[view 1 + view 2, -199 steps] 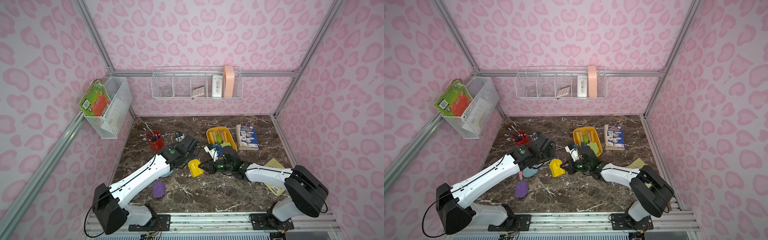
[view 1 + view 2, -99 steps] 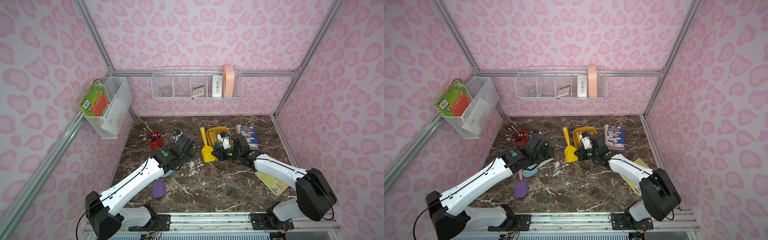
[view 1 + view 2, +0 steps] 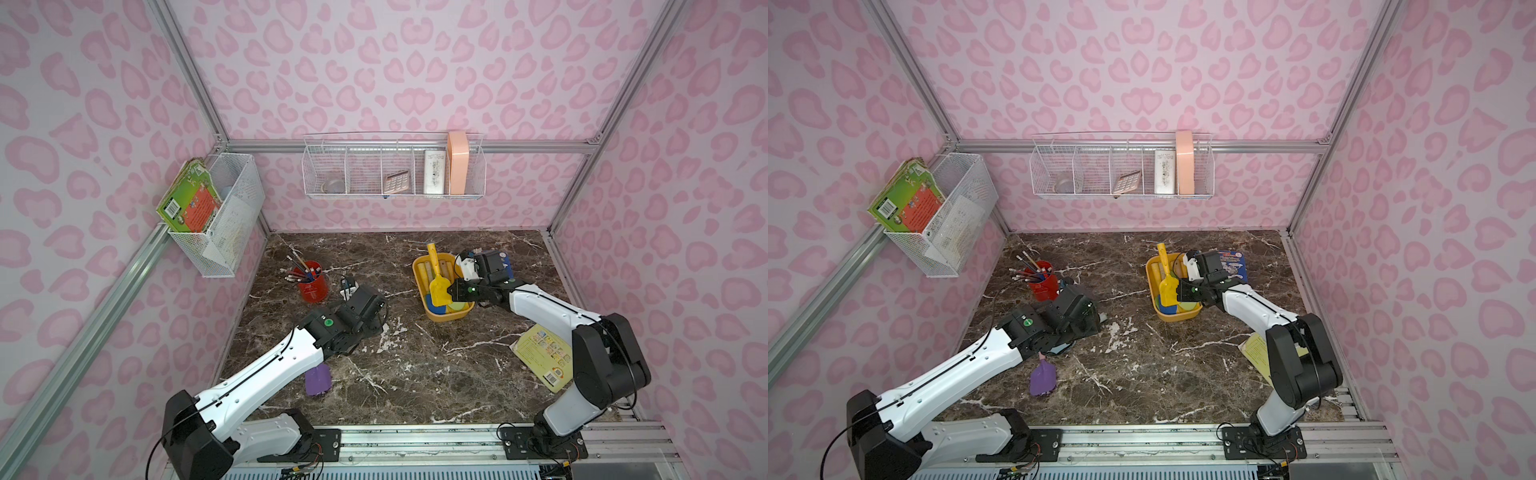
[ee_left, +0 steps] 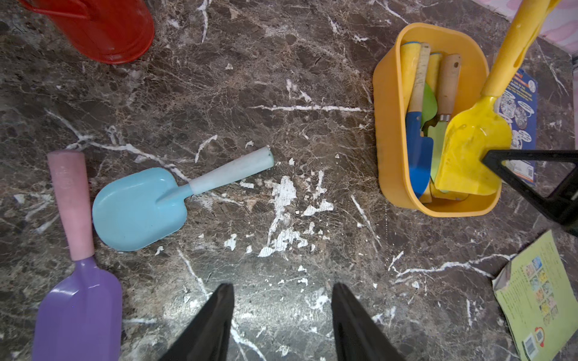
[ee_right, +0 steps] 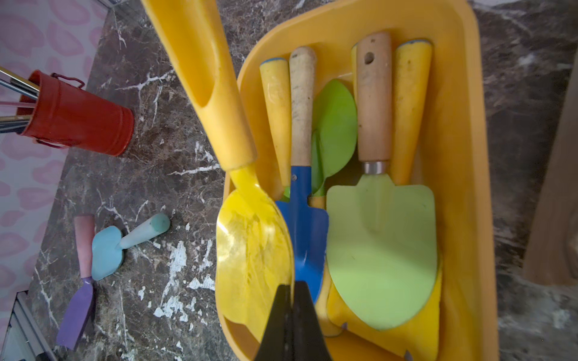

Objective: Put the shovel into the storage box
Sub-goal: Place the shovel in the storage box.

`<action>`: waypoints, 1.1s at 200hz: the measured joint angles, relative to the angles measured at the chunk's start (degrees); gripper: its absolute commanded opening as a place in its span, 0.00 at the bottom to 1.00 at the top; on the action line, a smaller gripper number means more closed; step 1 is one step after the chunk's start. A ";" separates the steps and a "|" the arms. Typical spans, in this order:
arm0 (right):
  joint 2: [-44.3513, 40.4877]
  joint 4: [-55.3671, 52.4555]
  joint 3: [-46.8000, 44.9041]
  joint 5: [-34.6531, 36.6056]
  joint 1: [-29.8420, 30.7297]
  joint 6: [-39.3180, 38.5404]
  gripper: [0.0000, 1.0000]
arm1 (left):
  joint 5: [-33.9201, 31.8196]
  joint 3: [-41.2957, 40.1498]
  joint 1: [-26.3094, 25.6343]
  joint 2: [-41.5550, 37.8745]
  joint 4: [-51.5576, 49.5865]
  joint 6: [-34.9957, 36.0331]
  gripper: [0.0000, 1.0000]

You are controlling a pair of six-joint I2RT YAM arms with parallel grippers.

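My right gripper is above the near end of the storage box, and the yellow shovel's handle still sticks out past the box's rim. My right gripper needs to lower the yellow shovel inside next, then release it.
My right gripper [image 5: 292, 287] is shut on the blade edge of the yellow shovel [image 5: 250, 243]. It holds the yellow shovel [image 3: 439, 291] over the near end of the yellow-orange storage box [image 3: 446, 318], handle slanting up past the far rim. Several other shovels lie inside the storage box [image 5: 463, 156]. My left gripper [image 4: 283, 286] stands open over bare table with nothing between its fingers. Near it lie a light blue shovel [image 4: 140, 206] and a purple shovel [image 4: 78, 306] with a pink handle.
A red pencil cup [image 3: 313, 284] stands at the back left of the table. A blue book [image 3: 1233, 266] lies to the right of the box, and a yellow-green booklet [image 3: 544, 357] lies under the right arm. White wire baskets [image 3: 395, 174] hang on the walls.
The right arm carried the yellow shovel from the table's middle back to over the storage box. The left gripper opened and drew back to the left.
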 measured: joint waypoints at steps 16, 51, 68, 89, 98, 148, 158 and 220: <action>2.23 -0.59 0.63 -0.22 0.04 -0.28 0.00 | -0.20 -0.07 0.00 0.00 -0.02 -0.50 0.55; 5.53 -0.87 0.74 -1.44 0.00 -0.96 0.00 | -0.46 -0.35 0.00 0.00 -0.02 -0.72 0.56; 5.79 -0.87 0.72 -1.88 0.17 -1.09 0.00 | -0.55 -0.61 0.00 0.00 -0.02 -0.76 0.56; 6.03 -0.68 0.72 -2.14 0.63 -1.22 0.00 | -0.76 -0.94 0.00 0.20 0.00 -0.96 0.56; 6.32 -0.61 0.72 -2.27 0.66 -1.33 0.00 | -0.76 -1.05 0.00 0.31 -0.04 -1.01 0.55; 7.02 -0.50 0.11 -2.78 1.29 -1.27 0.20 | -0.79 -1.11 0.00 0.48 -0.04 -1.86 0.55; 6.84 -0.72 0.07 -2.93 1.40 -1.31 0.24 | -0.79 -1.16 0.00 0.48 -0.04 -1.88 0.55; 3.87 -0.90 0.61 -2.84 1.38 -1.29 0.29 | -1.25 -0.96 0.15 0.48 -0.68 -2.05 0.57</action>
